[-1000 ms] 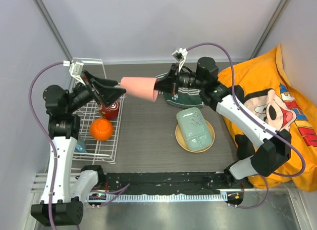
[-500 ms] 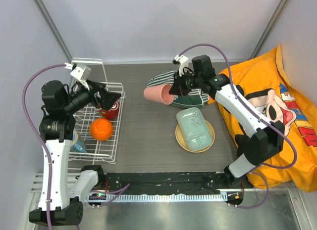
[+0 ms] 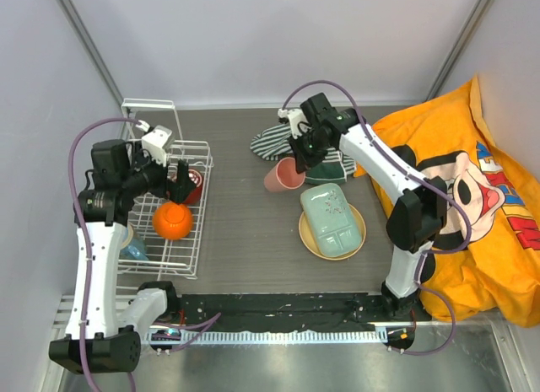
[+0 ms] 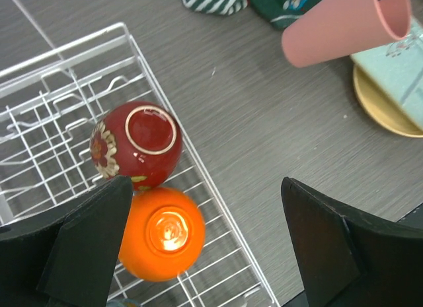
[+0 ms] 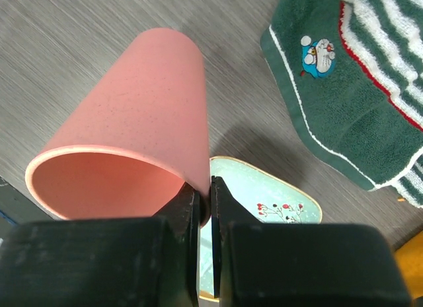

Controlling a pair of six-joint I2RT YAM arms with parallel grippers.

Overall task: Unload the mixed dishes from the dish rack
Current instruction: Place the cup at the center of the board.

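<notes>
My right gripper moves back and down next, then turns the pink cup (image 3: pixel 283 174) upright onto the table beside the tan plate, since the cup hangs tilted.
My right gripper (image 3: pixel 300 163) is shut on the rim of the pink cup (image 3: pixel 283 174) and holds it tilted, low over the table, just left of the pale green tray (image 3: pixel 333 219) that lies on the tan plate (image 3: pixel 305 237). In the right wrist view the jaws (image 5: pixel 211 201) pinch the cup wall (image 5: pixel 145 122). My left gripper (image 3: pixel 180 181) is open and empty above the white dish rack (image 3: pixel 160 259). The rack holds an upside-down dark red bowl (image 4: pixel 135 145) and an upside-down orange mug (image 4: pixel 162 233). A pale dish (image 3: pixel 133 244) at the rack's left is mostly hidden.
A dark green towel (image 5: pixel 344 89) with white stripes lies behind the cup. An orange cartoon cushion (image 3: pixel 472 198) fills the right side. The rack's tall wire frame (image 3: pixel 150 114) stands at the back left.
My right gripper has carried the pink cup from mid-air near the left gripper down and right, beside the plate. My left gripper has drawn back over the rack.
</notes>
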